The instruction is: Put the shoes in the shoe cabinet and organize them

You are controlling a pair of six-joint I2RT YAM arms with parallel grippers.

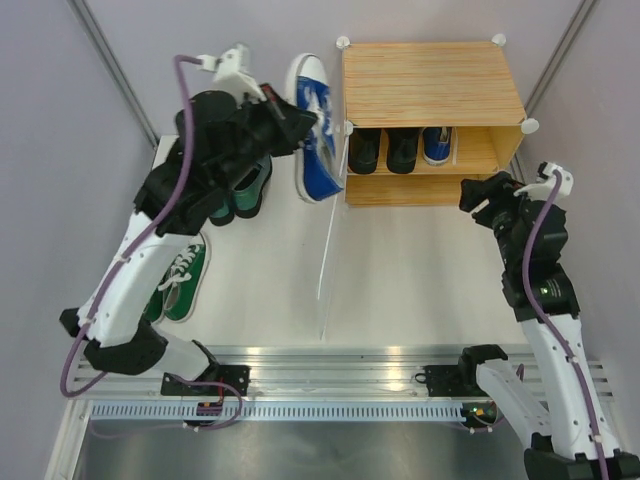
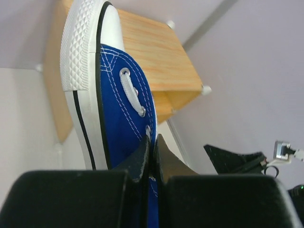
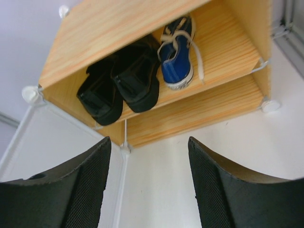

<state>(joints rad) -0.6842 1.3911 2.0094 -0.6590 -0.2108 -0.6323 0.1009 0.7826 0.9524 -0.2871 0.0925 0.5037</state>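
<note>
I should move my left gripper past the shoe cabinet's door panel and down, then let go of the blue canvas sneaker, because clear tabletop is below, to its right in the top view.
My left gripper (image 1: 296, 124) is shut on a blue canvas sneaker (image 1: 314, 130) and holds it in the air just left of the shoe cabinet (image 1: 430, 78). In the left wrist view the fingers (image 2: 142, 154) pinch the sneaker's (image 2: 118, 104) side wall near the laces. On the cabinet's upper shelf stand two black dress shoes (image 3: 137, 80) and another blue sneaker (image 3: 176, 59). My right gripper (image 3: 149, 142) hangs open and empty in front of the cabinet's right side (image 1: 482, 192). Green white-laced sneakers (image 1: 185, 275) and dark green shoes (image 1: 247, 190) lie on the table at the left.
The cabinet's translucent door panel (image 1: 328, 240) stands swung open toward the near edge, between the two arms. The lower shelf (image 3: 199, 111) shows bare wood. A metal rail (image 1: 340, 365) runs along the near edge. Walls close in on both sides.
</note>
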